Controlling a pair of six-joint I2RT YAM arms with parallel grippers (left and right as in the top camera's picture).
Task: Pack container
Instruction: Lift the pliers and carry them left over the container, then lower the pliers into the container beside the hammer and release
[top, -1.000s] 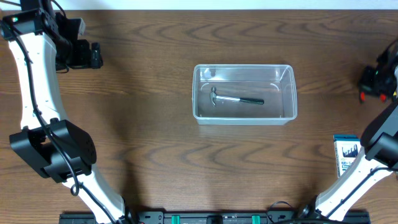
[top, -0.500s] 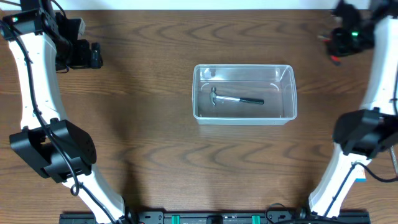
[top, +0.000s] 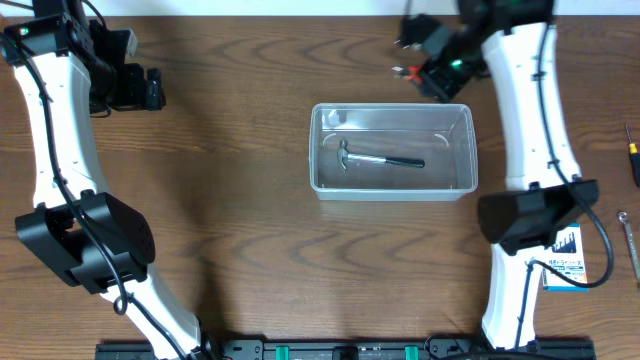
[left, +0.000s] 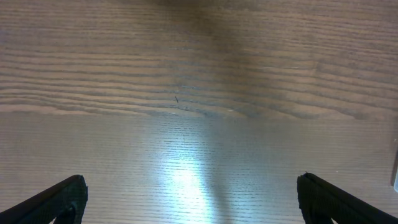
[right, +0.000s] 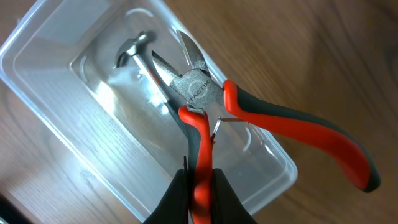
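Note:
My right gripper will next move back over the container's open bottom around the hammer's handle (top: 380, 173), go down and let go of the pliers (top: 403, 70).
The clear plastic container (top: 392, 192) sits mid-table with a small hammer (top: 380, 160) lying inside. My right gripper (top: 418, 52) hovers just behind the container's far edge, shut on one red handle of a pair of cutting pliers (top: 403, 70). In the right wrist view the right gripper (right: 199, 190) pinches that handle, and the pliers (right: 199, 87) hang over the container (right: 56, 106) with the hammer (right: 138, 50) beneath. My left gripper (top: 150, 88) is far back left; in its wrist view the left gripper (left: 193, 199) is open over bare wood.
A blue-and-white card pack (top: 568, 262) lies at the front right, partly behind the right arm. A screwdriver (top: 632, 150) and a small metal tool (top: 628, 228) lie at the right edge.
The right arm has swung from the table's right edge leftward along the back, carrying the pliers to just behind the container. The left arm has stayed still.

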